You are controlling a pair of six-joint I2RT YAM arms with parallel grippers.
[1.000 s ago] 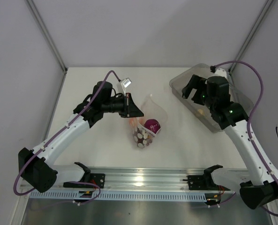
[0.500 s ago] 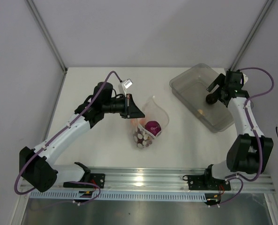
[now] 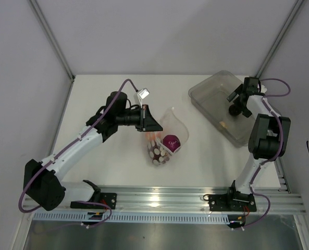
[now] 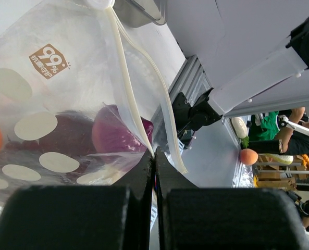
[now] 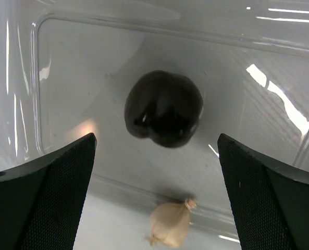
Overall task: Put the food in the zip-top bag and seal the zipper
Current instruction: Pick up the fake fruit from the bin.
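Note:
My right gripper lowers into the clear bin next, its fingers on either side of the dark plum-like ball.
The zip-top bag (image 3: 167,136) is a clear dotted pouch standing in mid-table. It holds a purple-red ball (image 3: 171,141), a large smooth dark red item (image 3: 157,153) and an orange piece (image 3: 153,136). My left gripper (image 3: 150,123) is shut on the bag's mouth edge, and the left wrist view shows the gripper (image 4: 154,154) pinching the zipper (image 4: 126,78) above the purple ball (image 4: 115,133). My right gripper (image 3: 237,102) hangs open over the dark plum-like ball (image 5: 163,108), which lies in the bin. Its fingers (image 5: 45,192) stand wide on either side and touch nothing.
The rigid clear bin (image 3: 211,91) stands at the back right. A small tan garlic-like piece (image 5: 170,223) lies in it below the plum. The aluminium rail (image 3: 159,200) runs along the near edge. Grey walls close in the table.
The right arm has folded back and dropped its gripper toward the far end of the bin, over the plum. The left gripper has kept hold of the bag, which shifted slightly.

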